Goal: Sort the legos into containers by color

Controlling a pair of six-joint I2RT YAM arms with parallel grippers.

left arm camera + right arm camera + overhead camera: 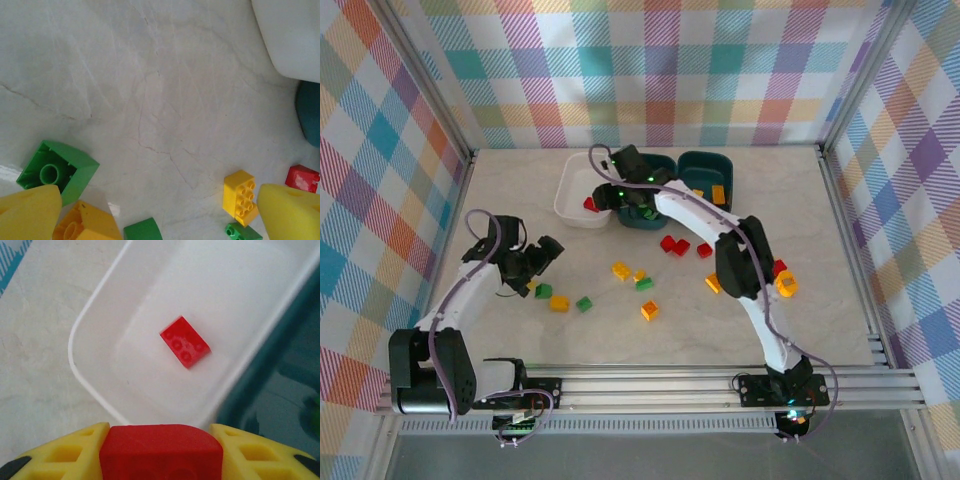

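I need to move my right gripper in beside the red lego in the white tub next and release its own lego, since that tub already holds red.
My right gripper (161,460) is shut on a red lego (161,450) and hangs over the near rim of the white tub (92,385); seen from above, it (610,193) is between the white tub (572,205) and a teal tub (645,215). One red lego (185,341) lies inside the white tub. My left gripper (160,222) is open above bare table, with a green lego (57,170), an orange lego (85,225) and another green lego (142,231) near its left finger (30,212). A yellow lego (241,195) lies by the right finger.
The second teal tub (708,162) holds an orange lego (717,192). Loose legos lie mid-table: red ones (674,244), a yellow one (620,270), an orange one (650,311), a green one (584,304). More lie by the right arm (786,285). Checked walls enclose the table.
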